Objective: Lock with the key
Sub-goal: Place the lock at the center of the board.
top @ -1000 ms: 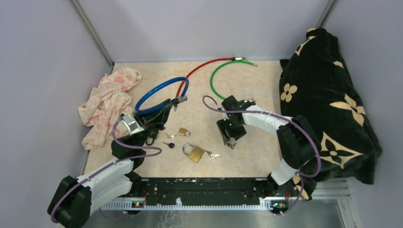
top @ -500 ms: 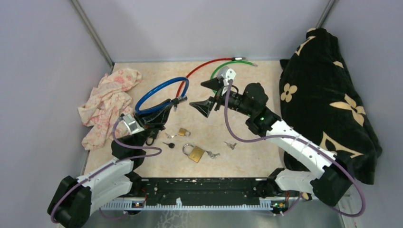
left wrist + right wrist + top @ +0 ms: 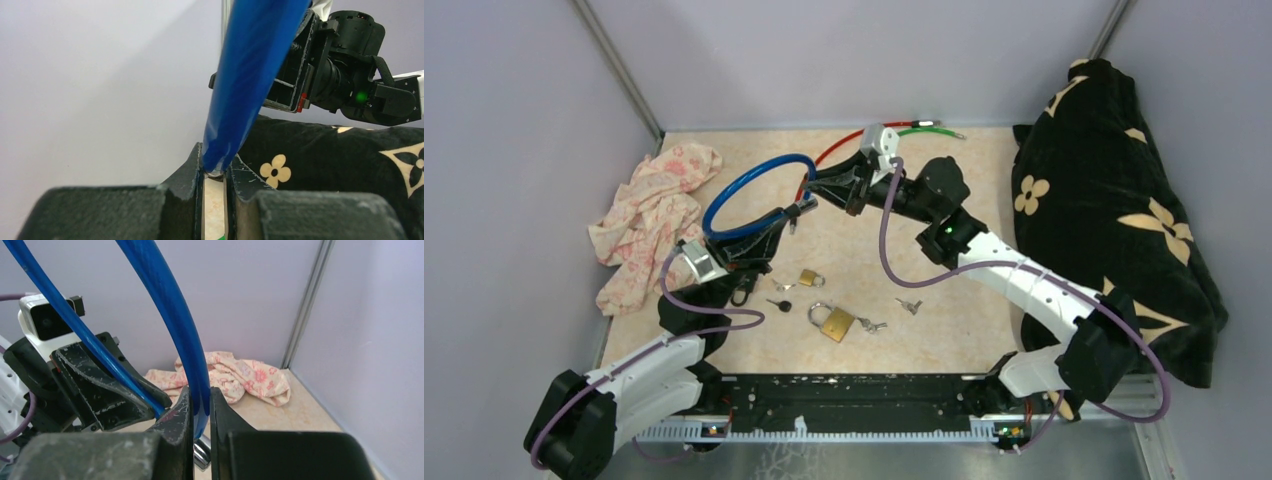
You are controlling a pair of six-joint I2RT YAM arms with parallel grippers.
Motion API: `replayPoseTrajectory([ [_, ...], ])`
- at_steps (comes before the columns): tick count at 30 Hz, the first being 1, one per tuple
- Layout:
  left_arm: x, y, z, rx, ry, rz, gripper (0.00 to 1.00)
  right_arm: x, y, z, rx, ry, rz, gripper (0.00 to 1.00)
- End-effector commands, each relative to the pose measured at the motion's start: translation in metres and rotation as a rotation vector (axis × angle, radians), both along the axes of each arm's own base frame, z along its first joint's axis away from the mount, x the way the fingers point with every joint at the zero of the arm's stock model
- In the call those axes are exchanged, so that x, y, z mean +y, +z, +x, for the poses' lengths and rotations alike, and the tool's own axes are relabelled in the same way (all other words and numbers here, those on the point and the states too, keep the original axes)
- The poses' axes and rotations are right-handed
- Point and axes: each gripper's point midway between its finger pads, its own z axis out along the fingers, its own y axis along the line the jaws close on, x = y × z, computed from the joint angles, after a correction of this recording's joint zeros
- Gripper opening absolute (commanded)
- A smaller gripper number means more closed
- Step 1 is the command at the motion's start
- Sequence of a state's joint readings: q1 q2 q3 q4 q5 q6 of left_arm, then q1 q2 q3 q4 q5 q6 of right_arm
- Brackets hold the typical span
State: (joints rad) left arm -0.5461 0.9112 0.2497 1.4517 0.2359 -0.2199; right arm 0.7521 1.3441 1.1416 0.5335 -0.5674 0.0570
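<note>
The right gripper tilts downward next, then lowers the blue cable lock (image 3: 749, 190) and releases it, as bare tabletop around the silver key bunch (image 3: 909, 305) lies below and back.
A blue cable lock (image 3: 749, 190) hangs in a loop above the table's left middle. My left gripper (image 3: 774, 222) is shut on it beside its metal end (image 3: 804, 208); the left wrist view shows the blue cable (image 3: 250, 75) pinched between the fingertips of that gripper (image 3: 216, 170). My right gripper (image 3: 809, 185) is shut on the other end of the loop, and in the right wrist view the cable (image 3: 172, 325) runs down into that gripper (image 3: 201, 400). A black-headed key (image 3: 779, 305) and a silver key bunch (image 3: 909, 305) lie on the table.
A large brass padlock (image 3: 834, 322) with a key (image 3: 871, 324) beside it and a small padlock (image 3: 811, 278) lie in front. Red cable (image 3: 829, 155) and green cable (image 3: 929, 128) lie at the back. A floral cloth (image 3: 654, 215) sits left, a black flowered blanket (image 3: 1124, 220) right.
My right gripper left the silver keys on the table, swung up and left, opened wide, then shut on the blue cable. The left gripper kept its hold.
</note>
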Motion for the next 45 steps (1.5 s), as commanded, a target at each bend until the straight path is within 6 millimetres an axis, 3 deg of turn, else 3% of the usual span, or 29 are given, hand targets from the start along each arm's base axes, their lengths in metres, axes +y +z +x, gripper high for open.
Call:
replayPoseTrajectory([
  [1, 0.006, 0.025, -0.011, -0.084, -0.004, -0.047, 0.0, -0.016, 0.069, -0.016, -0.161, -0.007, 0.127, 0.0],
  [11, 0.006, 0.023, -0.01, -0.077, -0.002, -0.046, 0.0, -0.024, 0.081, -0.023, -0.186, -0.018, 0.12, 0.0],
  [13, 0.006, 0.023, -0.009, -0.068, -0.005, -0.055, 0.0, -0.022, 0.074, -0.014, -0.136, -0.044, 0.087, 0.0],
  [14, 0.008, 0.023, -0.008, -0.061, 0.002, -0.062, 0.07, -0.021, 0.067, -0.007, -0.091, -0.07, 0.055, 0.0],
  [15, 0.01, 0.023, -0.005, -0.054, 0.017, -0.074, 0.29, -0.021, 0.056, 0.002, -0.049, -0.106, 0.011, 0.0],
  [16, 0.012, 0.023, -0.003, -0.046, 0.029, -0.082, 0.59, -0.022, 0.043, 0.012, -0.01, -0.146, -0.035, 0.0],
  [18, 0.016, 0.023, 0.0, -0.036, 0.053, -0.092, 0.96, -0.032, 0.017, 0.03, 0.099, -0.229, -0.113, 0.0],
  [21, 0.02, 0.021, 0.002, -0.032, 0.08, -0.098, 0.99, -0.055, -0.034, 0.046, 0.345, -0.295, -0.234, 0.0],
  [23, 0.023, 0.02, 0.004, -0.026, 0.097, -0.107, 0.99, -0.073, -0.073, 0.045, 0.493, -0.324, -0.336, 0.0],
  [28, 0.025, 0.018, 0.006, -0.012, 0.107, -0.115, 0.99, -0.13, -0.176, 0.02, 0.882, -0.436, -0.627, 0.0],
  [32, 0.026, 0.017, 0.005, -0.013, 0.102, -0.119, 0.99, -0.168, -0.24, 0.0, 1.15, -0.493, -0.702, 0.0],
  [38, 0.027, 0.018, 0.003, -0.019, 0.104, -0.121, 0.99, -0.205, -0.304, -0.012, 1.358, -0.615, -0.772, 0.0],
  [41, 0.028, 0.02, 0.002, -0.024, 0.106, -0.123, 0.99, -0.221, -0.321, -0.012, 1.413, -0.685, -0.817, 0.0],
  [45, 0.029, 0.02, 0.002, -0.024, 0.11, -0.125, 0.99, -0.26, -0.339, -0.02, 1.463, -0.893, -0.979, 0.0],
])
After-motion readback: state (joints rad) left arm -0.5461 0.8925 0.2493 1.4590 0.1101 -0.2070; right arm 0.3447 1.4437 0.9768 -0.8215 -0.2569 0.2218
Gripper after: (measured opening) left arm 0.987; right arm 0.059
